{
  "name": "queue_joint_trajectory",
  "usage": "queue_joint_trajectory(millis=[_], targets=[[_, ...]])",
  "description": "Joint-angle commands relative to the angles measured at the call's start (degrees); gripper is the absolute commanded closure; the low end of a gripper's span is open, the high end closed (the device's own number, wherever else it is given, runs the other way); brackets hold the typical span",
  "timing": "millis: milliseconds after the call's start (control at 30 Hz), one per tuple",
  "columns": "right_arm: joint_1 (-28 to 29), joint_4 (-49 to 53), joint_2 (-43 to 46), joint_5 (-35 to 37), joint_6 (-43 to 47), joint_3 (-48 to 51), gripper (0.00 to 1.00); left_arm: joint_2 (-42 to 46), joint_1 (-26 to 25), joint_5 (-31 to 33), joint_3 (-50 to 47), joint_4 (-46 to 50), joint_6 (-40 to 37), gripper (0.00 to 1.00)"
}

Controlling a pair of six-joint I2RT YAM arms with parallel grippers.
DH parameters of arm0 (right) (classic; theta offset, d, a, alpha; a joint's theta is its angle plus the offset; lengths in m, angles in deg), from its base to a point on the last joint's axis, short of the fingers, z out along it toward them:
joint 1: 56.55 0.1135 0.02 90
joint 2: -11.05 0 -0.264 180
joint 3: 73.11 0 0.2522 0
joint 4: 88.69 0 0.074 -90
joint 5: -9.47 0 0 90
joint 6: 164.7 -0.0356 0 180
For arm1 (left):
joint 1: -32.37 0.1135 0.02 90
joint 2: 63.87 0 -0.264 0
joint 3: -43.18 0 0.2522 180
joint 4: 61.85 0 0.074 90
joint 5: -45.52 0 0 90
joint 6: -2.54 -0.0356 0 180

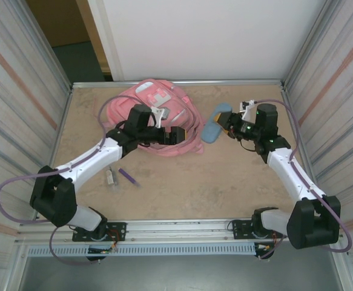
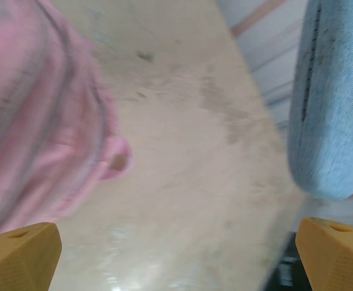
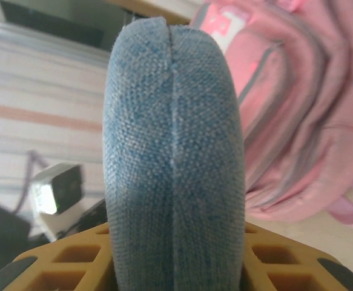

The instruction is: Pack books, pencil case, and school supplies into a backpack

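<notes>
The left gripper turns toward the backpack (image 2: 37, 121) next and lowers onto the backpack's grey ridged seam (image 2: 16, 103), because the open fingers face bare tabletop beside the backpack.
The pink backpack (image 1: 158, 118) lies at the back middle of the table. My left gripper (image 1: 181, 137) hovers at its right lower edge, open, with nothing between the orange fingers (image 2: 19, 251). In the left wrist view the backpack (image 2: 37, 121) is on the left and the pencil case (image 2: 333, 103) on the right. My right gripper (image 1: 227, 124) is shut on the slate-blue pencil case (image 1: 215, 124), just right of the backpack. The pouch (image 3: 173, 151) stands on edge between the jaws, with the backpack (image 3: 297, 109) behind it. A purple pen (image 1: 128, 176) and a small grey-white stick (image 1: 110, 176) lie near the left arm. The books are out of view.
Corrugated metal walls (image 1: 19, 103) close in the table on the left and right (image 1: 336, 91). A metal rail (image 1: 182, 227) runs along the near edge between the arm bases. Bare tabletop (image 1: 212, 182) stretches in front of the backpack.
</notes>
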Motion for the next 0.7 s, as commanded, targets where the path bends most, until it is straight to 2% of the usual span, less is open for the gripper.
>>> queue_joint_trajectory(millis=[0,167,300,400,500,533,667], targets=[[-2.22,2.84,0.48,1.44,2.24,-0.93,0.62,-1.90,-0.74,19.75,4.26,17.76,-14.98,0.01],[-4.58,5.84,0.57,2.17,3.03,-1.15,0.63,-7.77,-0.82,22.69,7.69,19.42,-19.10,0.01],[-5.60,7.29,0.59,2.46,4.28,-1.02,0.64,-13.99,-0.87,18.55,12.75,21.32,-25.62,0.03],[-5.95,7.10,0.81,2.51,4.34,-0.28,0.64,-18.79,-0.85,18.25,18.22,23.46,-26.76,0.14],[-6.64,6.80,0.33,1.48,4.54,0.46,0.64,-22.17,-0.52,18.58,21.32,23.00,-27.16,0.37],[-6.99,6.82,0.01,0.37,4.46,0.61,0.64,-23.02,-0.31,18.57,22.08,22.83,-27.15,0.41],[-8.48,6.66,-0.57,-1.68,4.37,1.51,0.64,-26.40,1.01,19.36,24.60,22.69,-25.84,0.41]])
